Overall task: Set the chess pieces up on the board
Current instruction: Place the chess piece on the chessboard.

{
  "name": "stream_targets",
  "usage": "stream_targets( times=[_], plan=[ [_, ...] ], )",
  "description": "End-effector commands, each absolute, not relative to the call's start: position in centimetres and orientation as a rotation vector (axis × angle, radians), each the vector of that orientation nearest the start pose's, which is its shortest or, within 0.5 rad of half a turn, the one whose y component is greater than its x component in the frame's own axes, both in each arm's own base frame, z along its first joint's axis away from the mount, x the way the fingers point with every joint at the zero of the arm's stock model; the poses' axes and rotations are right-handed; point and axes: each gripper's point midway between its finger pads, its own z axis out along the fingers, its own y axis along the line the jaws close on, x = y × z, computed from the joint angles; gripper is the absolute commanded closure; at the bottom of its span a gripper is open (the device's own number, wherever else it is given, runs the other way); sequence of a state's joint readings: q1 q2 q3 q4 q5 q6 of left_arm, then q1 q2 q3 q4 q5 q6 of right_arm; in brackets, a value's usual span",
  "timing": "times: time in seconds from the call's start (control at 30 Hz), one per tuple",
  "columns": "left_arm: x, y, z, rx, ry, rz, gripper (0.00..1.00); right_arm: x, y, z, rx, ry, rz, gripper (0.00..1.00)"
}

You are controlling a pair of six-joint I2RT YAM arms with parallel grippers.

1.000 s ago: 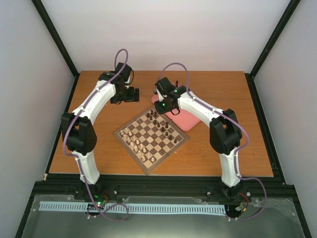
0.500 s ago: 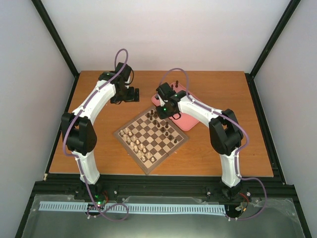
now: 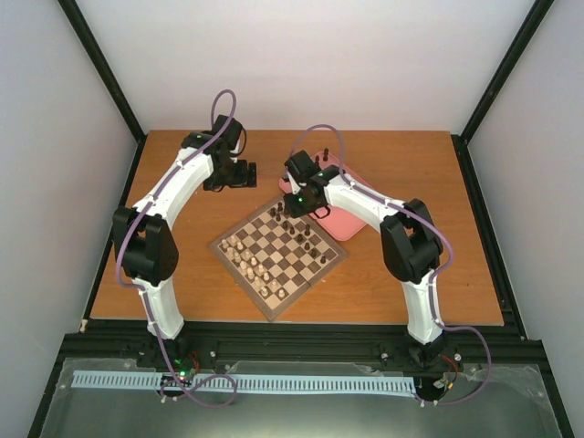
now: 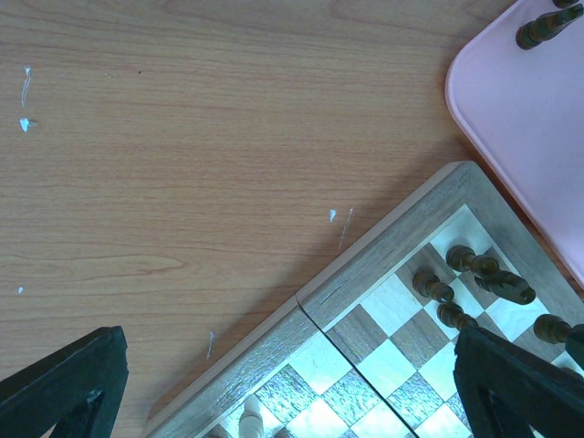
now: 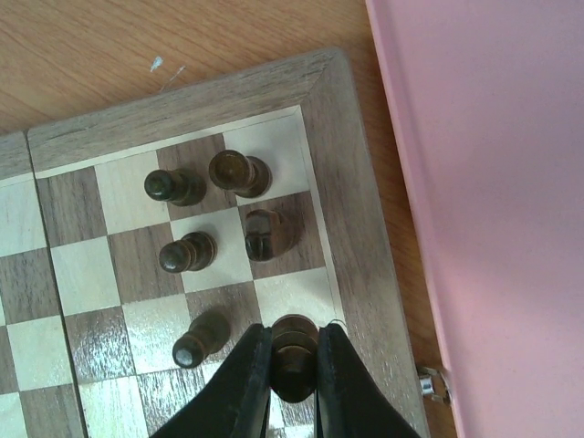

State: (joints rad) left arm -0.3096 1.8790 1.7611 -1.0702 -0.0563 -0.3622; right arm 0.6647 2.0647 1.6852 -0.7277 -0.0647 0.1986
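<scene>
My right gripper holds the dark chess piece, and the light square in the board's edge row (image 5: 297, 302) is free beneath it. Next I will lower the piece onto that square, easing it toward the neighboring chess piece.
The chessboard (image 3: 278, 248) lies turned like a diamond in the table's middle. Dark chess pieces (image 3: 304, 239) stand along its far right edge, pale ones along its near left edge. My right gripper (image 5: 294, 365) is shut on a dark chess piece (image 5: 294, 351) and holds it just above a light square in the edge row, next to the board's border (image 5: 351, 182). Several dark pieces (image 5: 187, 253) stand on the squares beside it. My left gripper (image 3: 239, 173) hovers open over bare table beyond the board's far corner (image 4: 401, 228); its fingers (image 4: 511, 379) frame the wrist view's bottom corners.
A pink tray (image 3: 339, 196) lies beyond the board's far right edge, with two dark pieces (image 3: 321, 157) standing on it; it fills the right of the right wrist view (image 5: 493, 182) and one piece (image 4: 546, 26) on it shows in the left wrist view.
My right gripper has moved down over the board's far corner, carrying the dark piece. The left arm has not moved.
</scene>
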Motion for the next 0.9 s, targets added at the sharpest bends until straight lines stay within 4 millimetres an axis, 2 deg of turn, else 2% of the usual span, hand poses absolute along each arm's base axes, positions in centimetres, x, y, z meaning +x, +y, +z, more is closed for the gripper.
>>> stream_targets(
  times=[0.0,0.77,0.87],
  plan=[
    [43.0,-12.6,18.5,-0.089,2.710,-0.119,0.00,39.1,33.4,8.8,-0.696,2.635,0.374,0.97],
    [42.6,-12.4,18.5,-0.091,2.715,-0.110,0.00,39.8,33.2,6.9,-0.700,2.657,0.316,0.95],
    [42.6,-12.5,18.4,-0.089,2.718,-0.113,0.00,39.8,33.3,6.8,-0.702,2.658,0.313,0.91]
  ],
)
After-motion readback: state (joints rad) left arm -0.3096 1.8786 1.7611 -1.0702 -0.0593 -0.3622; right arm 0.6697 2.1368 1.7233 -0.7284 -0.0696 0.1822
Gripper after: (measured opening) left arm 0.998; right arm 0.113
